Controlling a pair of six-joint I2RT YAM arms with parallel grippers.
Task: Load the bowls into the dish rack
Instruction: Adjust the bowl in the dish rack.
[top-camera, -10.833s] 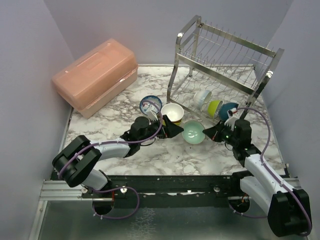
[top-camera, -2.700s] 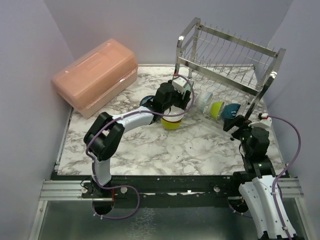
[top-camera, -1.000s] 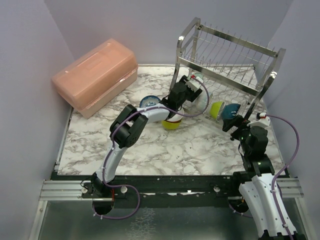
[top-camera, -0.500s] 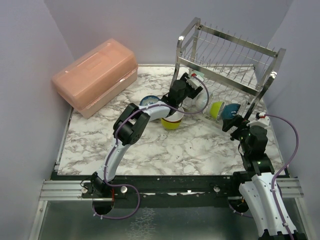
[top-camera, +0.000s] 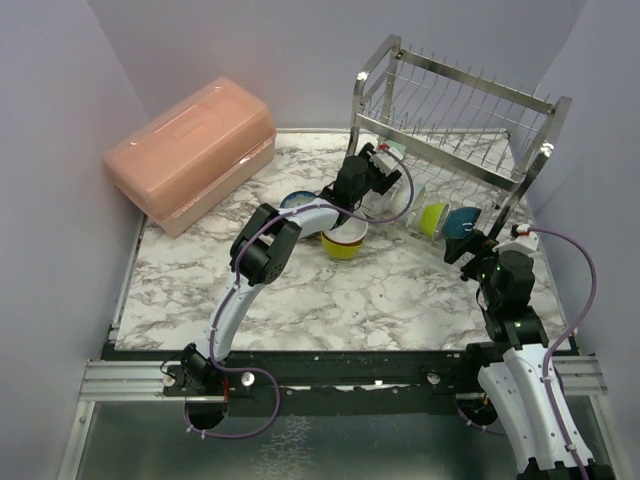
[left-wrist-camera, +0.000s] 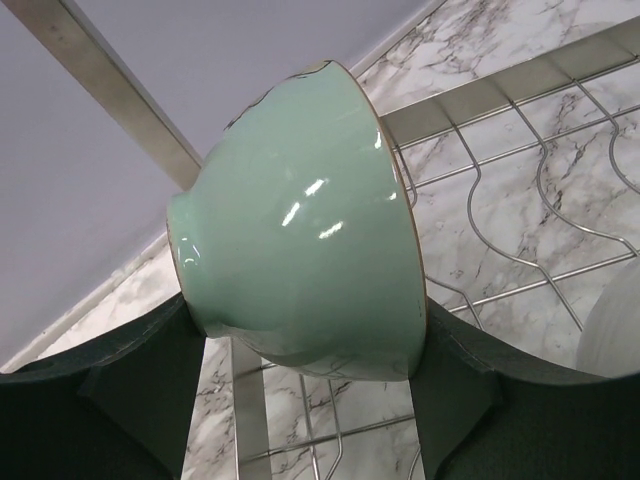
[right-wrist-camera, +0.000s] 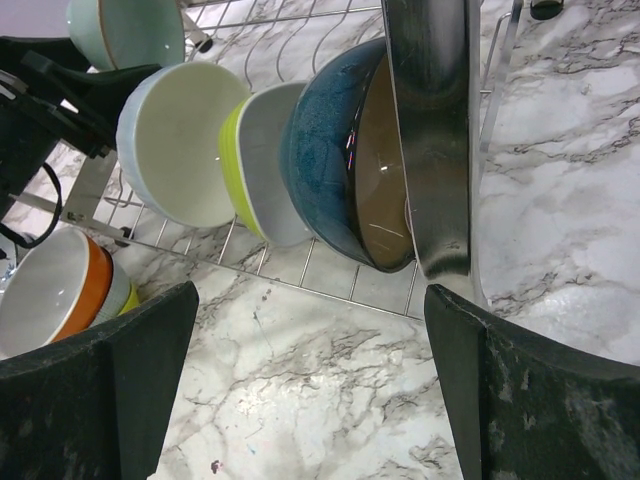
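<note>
My left gripper lowers the mint green bowl onto the shelf wires underneath and releases it next, because that end of the rack is still empty beneath it.
My left gripper (top-camera: 377, 172) is shut on the mint green bowl (top-camera: 392, 152), which I hold on its side over the left end of the dish rack's (top-camera: 452, 92) lower shelf. In the left wrist view the mint bowl (left-wrist-camera: 300, 230) fills the space between my fingers (left-wrist-camera: 135, 395), with the shelf wires (left-wrist-camera: 520, 200) underneath. A cream bowl (right-wrist-camera: 185, 140), a lime bowl (right-wrist-camera: 258, 165) and a teal bowl (right-wrist-camera: 335, 150) stand on edge in the rack. A yellow-and-white bowl (top-camera: 345, 240) and a blue-and-white bowl (top-camera: 296, 203) sit on the table. My right gripper (top-camera: 470, 246) is open and holds nothing.
A pink lidded box (top-camera: 190, 150) stands at the back left. The rack's chrome post (right-wrist-camera: 430, 130) rises just ahead of my right gripper (right-wrist-camera: 315, 370). The marble tabletop (top-camera: 300, 290) runs between the arms.
My left gripper, with the mint bowl in it, has moved across to the rack's left end. The right arm has moved up and aside, and its gripper has opened.
</note>
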